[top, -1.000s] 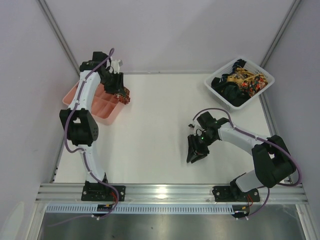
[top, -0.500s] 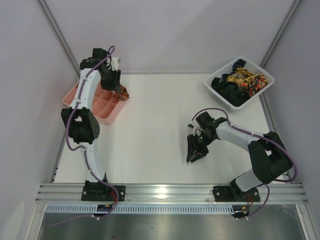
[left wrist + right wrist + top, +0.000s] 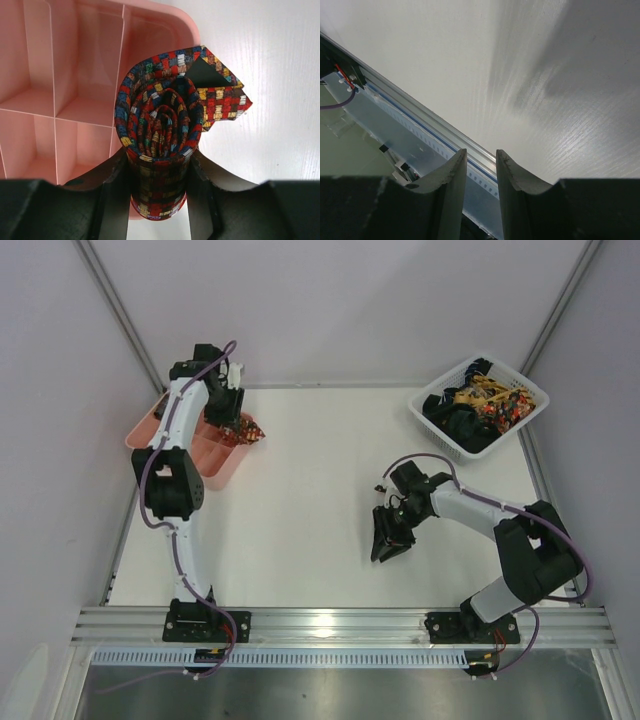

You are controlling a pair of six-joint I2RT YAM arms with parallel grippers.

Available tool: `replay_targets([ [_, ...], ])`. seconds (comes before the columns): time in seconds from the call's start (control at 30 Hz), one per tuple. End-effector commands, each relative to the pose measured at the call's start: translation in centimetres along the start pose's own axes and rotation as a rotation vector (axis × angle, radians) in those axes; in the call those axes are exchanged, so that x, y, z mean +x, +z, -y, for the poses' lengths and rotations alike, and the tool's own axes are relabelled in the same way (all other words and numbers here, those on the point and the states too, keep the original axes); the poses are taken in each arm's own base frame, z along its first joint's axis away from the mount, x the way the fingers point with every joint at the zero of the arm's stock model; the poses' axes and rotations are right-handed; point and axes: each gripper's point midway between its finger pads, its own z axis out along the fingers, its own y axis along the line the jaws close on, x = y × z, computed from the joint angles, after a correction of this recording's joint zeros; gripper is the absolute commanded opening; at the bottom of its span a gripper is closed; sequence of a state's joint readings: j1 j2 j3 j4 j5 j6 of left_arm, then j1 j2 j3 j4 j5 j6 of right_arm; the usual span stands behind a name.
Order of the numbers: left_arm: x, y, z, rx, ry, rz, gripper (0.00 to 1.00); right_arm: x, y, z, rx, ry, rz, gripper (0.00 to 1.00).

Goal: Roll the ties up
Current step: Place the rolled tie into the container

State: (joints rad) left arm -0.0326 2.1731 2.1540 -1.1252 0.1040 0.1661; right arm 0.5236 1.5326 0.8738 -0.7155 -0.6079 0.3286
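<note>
The roll's pointed end sticks out over the pink tray's edge, so my left gripper will move over the pink tray's empty corner section and then lower the roll into it.
My left gripper (image 3: 240,426) is shut on a rolled tie (image 3: 248,433) with a busy pattern of red, blue and yellow squares. It holds the roll over the right edge of the pink compartment tray (image 3: 212,466). In the left wrist view the roll (image 3: 160,125) sits upright between the jaws of the left gripper (image 3: 159,159), its pointed end sticking out to the right, past the tray's edge, over the table. My right gripper (image 3: 385,540) hangs over the bare table, its jaws a narrow gap apart and empty (image 3: 481,156). Several more ties (image 3: 482,400) lie in a white basket.
The white lattice basket (image 3: 428,412) stands at the back right. The pink tray stands at the back left against the side wall. A metal rail (image 3: 395,125) runs along the table's near edge, close below the right gripper.
My left arm has swung and turned its wrist, keeping the rolled tie over the tray's right edge. My right gripper has shifted slightly left.
</note>
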Motion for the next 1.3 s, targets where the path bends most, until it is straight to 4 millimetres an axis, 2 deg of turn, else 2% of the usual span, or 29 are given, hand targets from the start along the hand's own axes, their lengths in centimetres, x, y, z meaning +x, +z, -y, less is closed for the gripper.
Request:
replay_targets([
  [0.0,-1.5,-0.8,-1.1,-0.065,0.029,0.039,0.0,-1.3,-0.2,-0.5,-0.001,-0.008,0.029,0.36],
  [0.4,-1.5,0.8,-2.7,-0.177,0.035,0.023,0.0,-2.1,0.1,-0.5,0.007,0.002,0.015,0.36],
  [0.83,-1.7,4.9,-1.4,-0.123,0.079,0.002,0.0,-2.5,0.7,0.3,0.014,0.025,-0.007,0.36],
  [1.1,0.5,8.6,-1.5,-0.135,0.083,-0.095,0.0,-2.9,0.7,1.0,0.024,0.036,-0.009,0.36],
  [1.2,0.6,9.0,-1.9,-0.152,0.064,-0.105,0.01,-2.9,0.8,1.1,0.025,0.037,-0.012,0.36],
  [1.27,0.7,8.9,-1.7,-0.135,0.044,-0.096,0.09,-3.0,0.6,1.2,0.027,0.041,-0.011,0.36],
])
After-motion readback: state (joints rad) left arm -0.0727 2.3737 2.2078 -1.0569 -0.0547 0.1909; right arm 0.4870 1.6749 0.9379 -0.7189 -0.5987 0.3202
